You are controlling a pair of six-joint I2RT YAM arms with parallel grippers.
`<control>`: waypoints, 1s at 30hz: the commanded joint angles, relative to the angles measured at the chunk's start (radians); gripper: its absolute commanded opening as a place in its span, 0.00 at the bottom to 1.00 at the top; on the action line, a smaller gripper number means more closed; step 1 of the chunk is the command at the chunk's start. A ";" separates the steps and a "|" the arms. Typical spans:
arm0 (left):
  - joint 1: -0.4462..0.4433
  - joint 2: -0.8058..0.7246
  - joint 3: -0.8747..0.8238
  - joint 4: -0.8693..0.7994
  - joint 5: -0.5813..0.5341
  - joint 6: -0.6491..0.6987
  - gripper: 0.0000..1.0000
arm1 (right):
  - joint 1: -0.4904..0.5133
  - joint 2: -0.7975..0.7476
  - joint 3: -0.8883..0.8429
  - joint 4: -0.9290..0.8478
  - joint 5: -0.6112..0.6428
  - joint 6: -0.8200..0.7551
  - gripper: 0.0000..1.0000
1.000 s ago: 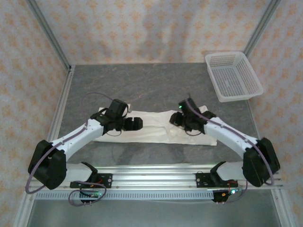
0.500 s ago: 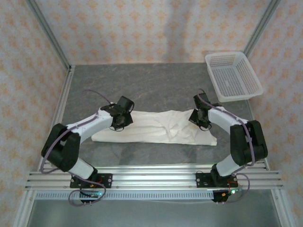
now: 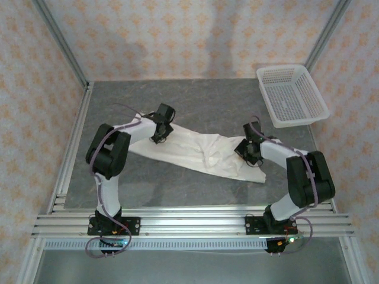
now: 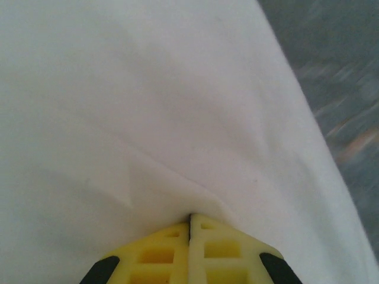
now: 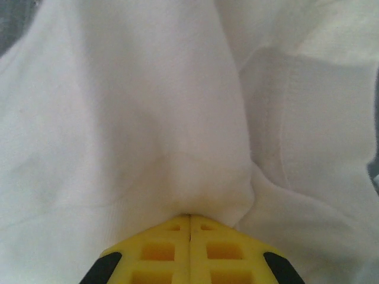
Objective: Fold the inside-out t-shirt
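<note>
My right gripper will move back toward the bar, to the t-shirt's near edge [image 3: 228, 176], and let go of the t-shirt, because the t-shirt is lying at a slant across the table.
The inside-out t-shirt [image 3: 195, 152] is a white, wrinkled cloth stretched in a slanted band across the middle of the dark table, higher at the left end. My left gripper [image 3: 159, 135] is shut on its far left end, and in the left wrist view the yellow jaws [image 4: 190, 218] pinch a fold of the white fabric [image 4: 148, 106]. My right gripper [image 3: 244, 152] is shut on the shirt's right part, where its yellow jaws [image 5: 189, 218] bite into bunched cloth [image 5: 166, 118].
A white mesh basket [image 3: 291, 94] stands at the back right corner of the table. Grey table surface [image 3: 195, 100] lies open behind the shirt. The aluminium rail [image 3: 189, 223] with both arm bases runs along the near edge.
Both grippers have closed on the shirt. The left gripper has dragged its end back, slanting the cloth; the right gripper has shifted slightly toward me.
</note>
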State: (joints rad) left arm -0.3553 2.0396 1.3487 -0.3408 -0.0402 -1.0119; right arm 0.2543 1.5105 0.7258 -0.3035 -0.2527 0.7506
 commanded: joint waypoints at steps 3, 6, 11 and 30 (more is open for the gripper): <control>0.022 0.243 0.269 0.082 0.097 0.085 0.00 | 0.261 -0.154 -0.187 -0.015 0.000 0.325 0.00; 0.024 0.295 0.403 0.143 0.183 0.112 0.00 | 0.444 -0.202 -0.199 -0.010 0.025 0.414 0.00; 0.053 0.109 0.331 0.246 0.221 0.144 0.04 | 0.494 -0.338 -0.073 -0.204 0.112 0.307 0.00; 0.067 0.151 0.337 -0.060 0.282 0.270 0.00 | 0.370 -0.177 0.009 -0.277 0.172 -0.088 0.00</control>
State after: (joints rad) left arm -0.2878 2.1506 1.6596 -0.3531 0.2291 -0.7574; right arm 0.6273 1.3048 0.7219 -0.5808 -0.0521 0.7136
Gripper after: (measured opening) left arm 0.041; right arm 0.042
